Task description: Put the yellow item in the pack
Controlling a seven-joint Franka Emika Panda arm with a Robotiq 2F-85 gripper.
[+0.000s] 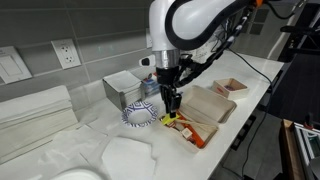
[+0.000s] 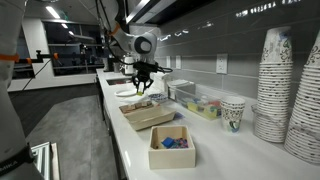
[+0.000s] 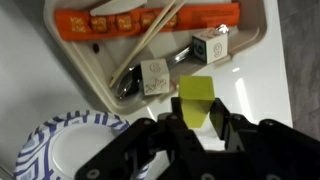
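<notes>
My gripper needs to carry the yellow piece over the pack's rim and down onto the orange-red packets to release it, because the piece still hangs outside that rim.
The yellow item (image 3: 197, 98) is a small bright yellow block held between my gripper's (image 3: 198, 126) fingers. In the wrist view it hangs over the white counter, right at the near rim of the pack (image 3: 262, 45). The pack is a beige clamshell box; the half below me holds orange-red packets, wooden chopsticks and small printed blocks. In an exterior view my gripper (image 1: 172, 104) points straight down with the yellow item (image 1: 168, 118) at its tips, between the patterned bowl and the pack (image 1: 215, 100). In an exterior view the gripper (image 2: 141, 86) hovers past the pack (image 2: 150, 116).
A blue-patterned paper bowl (image 1: 140, 115) sits just beside the gripper and also shows in the wrist view (image 3: 55, 150). A grey metal box (image 1: 124, 88) stands behind it. A smaller beige tray (image 1: 232, 87) lies beyond the pack. Stacked paper cups (image 2: 275, 85) and a small box (image 2: 172, 148) occupy the counter.
</notes>
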